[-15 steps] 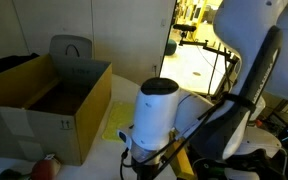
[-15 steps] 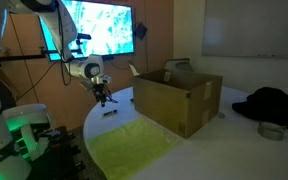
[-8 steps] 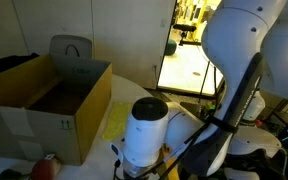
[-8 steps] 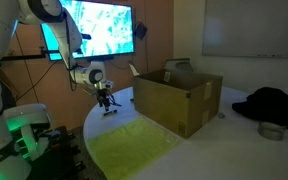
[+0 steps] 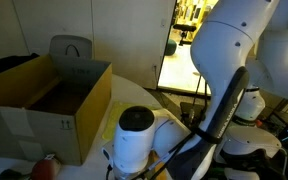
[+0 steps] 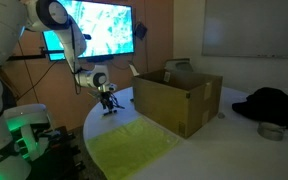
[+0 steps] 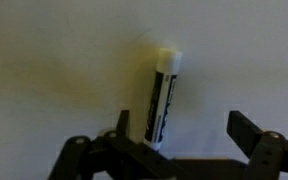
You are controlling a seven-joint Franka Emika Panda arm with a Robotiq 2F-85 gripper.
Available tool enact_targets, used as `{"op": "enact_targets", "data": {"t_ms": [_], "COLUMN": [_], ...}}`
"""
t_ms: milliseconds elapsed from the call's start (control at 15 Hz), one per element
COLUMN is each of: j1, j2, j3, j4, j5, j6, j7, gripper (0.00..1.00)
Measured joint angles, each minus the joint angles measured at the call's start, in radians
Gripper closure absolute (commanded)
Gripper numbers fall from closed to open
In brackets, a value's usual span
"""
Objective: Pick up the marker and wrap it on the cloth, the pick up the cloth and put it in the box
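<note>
I will keep my gripper low over the table and close it first to get the black-labelled part of the marker, which is already between its fingers.
The marker is white with a black label and lies on the pale table. In the wrist view it sits between my open jaws, close to the left finger, with the right finger well apart from it. My gripper is open and low over the table; in an exterior view it hangs just above the marker, left of the box. The yellow-green cloth lies flat on the table in front of the brown cardboard box. The box stands open, and a strip of cloth shows beside it.
A grey chair-like object stands behind the box. A black garment and a small metal bowl lie past the box. A lit screen hangs behind the arm. A red object lies near the box corner.
My arm has swung over and the gripper has come down toward the marker on the table. The jaws have stayed open. Cloth and box have not moved.
</note>
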Motion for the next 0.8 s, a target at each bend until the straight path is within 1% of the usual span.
{"op": "enact_targets", "data": {"t_ms": [267,333,400,800], "j1": [-0.004,-0.005,-0.006,-0.008], "j2": [0.028,0.032,0.036,0.033], "j3": [-0.012,-0.013,-0.013,-0.008], "j4": [0.022,0.027,0.031,0.063], "j5": [0.0,0.0,0.0,0.0], "j6": [-0.021,-0.031,-0.041,-0.091], "j7": [0.0,0.0,-0.001,-0.01], "gripper": [0.0,0.25,0.26,0.73]}}
